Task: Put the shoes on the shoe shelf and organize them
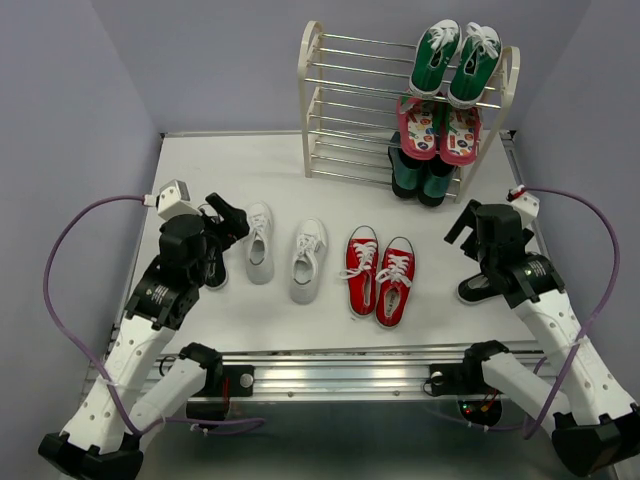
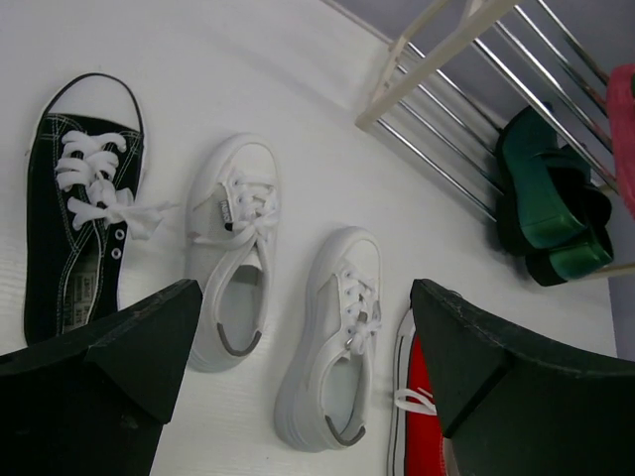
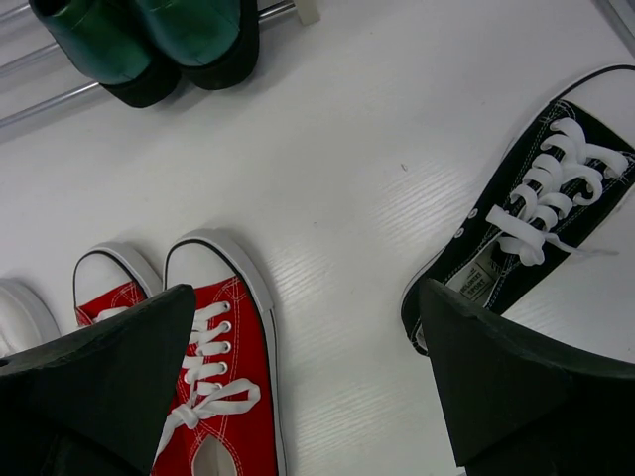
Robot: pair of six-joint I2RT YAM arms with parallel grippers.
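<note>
The robot's right gripper will next go left in the top view past the red shoes and down onto the adjacent white shoe's heel (image 1: 303, 290), because that shoe's toe already faces the shelf (image 1: 330, 100).
Two white shoes (image 1: 260, 243) (image 1: 308, 260) and two red shoes (image 1: 362, 270) (image 1: 396, 282) lie in a row on the table, toes toward the shoe shelf (image 1: 330, 100). One black shoe (image 1: 212, 265) lies at the far left, partly under my left gripper (image 1: 228, 215), which is open and empty above it. The other black shoe (image 1: 478, 288) lies at the right, partly under my right gripper (image 1: 462, 225), also open and empty. The left wrist view shows the black shoe (image 2: 84, 198) and both white shoes (image 2: 233, 248). The right wrist view shows a red shoe (image 3: 223, 377) and the black shoe (image 3: 526, 228).
The shelf holds a bright green pair (image 1: 458, 62) on top, a pink patterned pair (image 1: 440, 130) below it, and dark green boots (image 1: 420, 178) at the bottom right. The shelf's left half holds nothing. Purple cables loop beside both arms.
</note>
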